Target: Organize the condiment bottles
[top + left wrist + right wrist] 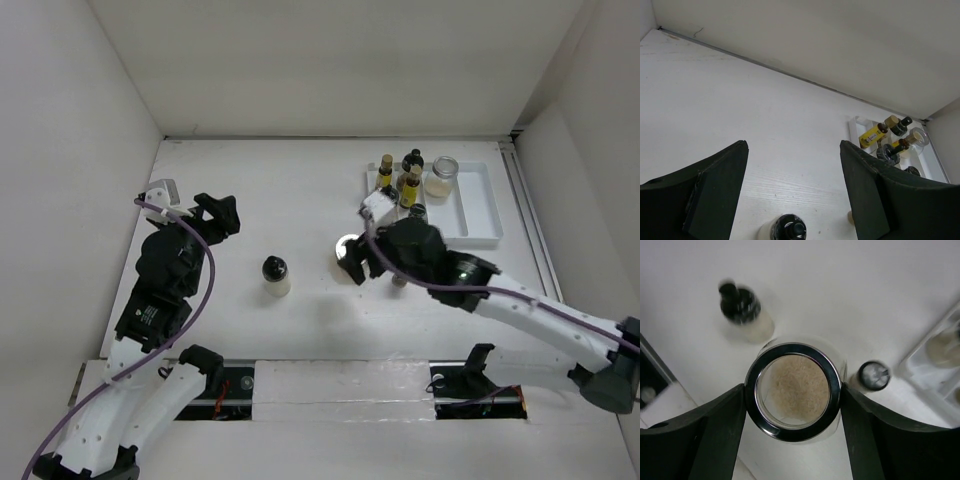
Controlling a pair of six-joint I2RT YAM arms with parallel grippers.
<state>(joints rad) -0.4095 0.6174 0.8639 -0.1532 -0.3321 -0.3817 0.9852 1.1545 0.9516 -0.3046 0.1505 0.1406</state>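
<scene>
I need to move my right gripper outward next, to the right in the top view, then down onto the tray's empty bottom by the silver-lidded jar (pixel 443 176).
My right gripper (pixel 792 390) is shut on a wide glass jar (pixel 790 412) with a silver ring lid and pale filling; its fingers press both sides of the lid. In the top view this jar (pixel 347 246) is held in the air above mid-table, left of the white tray (pixel 488 215). A pale bottle with a black cap (pixel 275 276) stands alone further left, also seen below my left gripper (pixel 794 165), whose jaws are open and empty. Several condiment bottles stand in the tray: a yellow-oil bottle (pixel 410 186) and a silver-lidded jar (pixel 443 176) among them.
A small dark-capped bottle (pixel 874 375) stands on the table just right of the held jar, between it and the tray (pixel 920 365). White walls close in the table on the left, back and right. My left gripper (pixel 218 213) hovers at the table's left.
</scene>
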